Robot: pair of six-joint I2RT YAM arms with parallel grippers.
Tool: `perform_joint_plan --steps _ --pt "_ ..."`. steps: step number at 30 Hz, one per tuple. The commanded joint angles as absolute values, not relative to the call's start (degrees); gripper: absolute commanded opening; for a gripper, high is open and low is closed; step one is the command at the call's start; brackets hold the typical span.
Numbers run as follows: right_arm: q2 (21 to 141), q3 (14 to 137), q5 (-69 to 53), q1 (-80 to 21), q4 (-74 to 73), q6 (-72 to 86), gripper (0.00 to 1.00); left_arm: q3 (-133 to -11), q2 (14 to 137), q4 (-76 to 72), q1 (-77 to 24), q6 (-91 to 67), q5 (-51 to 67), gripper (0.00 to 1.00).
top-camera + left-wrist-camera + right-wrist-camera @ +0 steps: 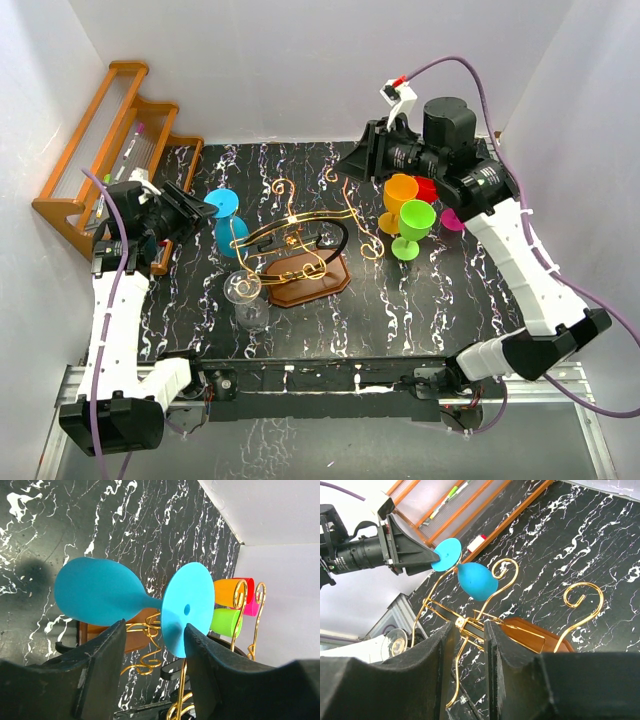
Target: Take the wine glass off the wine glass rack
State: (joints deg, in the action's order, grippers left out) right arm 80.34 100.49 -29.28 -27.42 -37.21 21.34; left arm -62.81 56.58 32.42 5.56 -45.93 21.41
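Note:
I need to shift my left gripper toward the right in the wrist view next, so the round foot's rim [214,204] [176,644], now against one finger, comes midway between its fingers.
A blue wine glass hangs tilted at the left end of the wine glass rack [300,235], a gold wire stand on a reddish-brown base [312,283]. Its round foot [187,607] points at my left gripper [155,627] and its bowl [95,597] hangs lower. The left jaws stand wide apart around the foot's lower rim, which lies against the right finger [210,665]. From above, that gripper [195,215] is at the foot [222,204]. My right gripper [468,626] is open and empty, hovering behind the rack [470,625] near the back wall [352,160].
A clear glass [243,292] hangs upside down from the rack's front left end. Orange [400,188], green [415,222], red and pink cups cluster at the rack's right end. An orange-brown wooden shelf rack [105,140] leans at the back left. White walls enclose the black marbled table [420,300].

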Motion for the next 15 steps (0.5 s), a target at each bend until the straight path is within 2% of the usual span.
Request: perform_joint_plan --steps 1,6,15 --pt "76.78 98.87 -28.23 -27.72 -32.38 21.21 0.31 -62.05 55.07 27.43 5.97 -48.00 24.01 0.46" --pt "75.73 97.51 -27.77 -27.72 -31.42 21.59 0.31 -61.10 55.02 25.29 5.98 -48.87 24.70 0.43" --pt "74.18 96.41 -26.69 -27.74 -30.15 22.11 0.30 -59.53 54.61 23.66 5.92 -49.74 24.74 0.31"
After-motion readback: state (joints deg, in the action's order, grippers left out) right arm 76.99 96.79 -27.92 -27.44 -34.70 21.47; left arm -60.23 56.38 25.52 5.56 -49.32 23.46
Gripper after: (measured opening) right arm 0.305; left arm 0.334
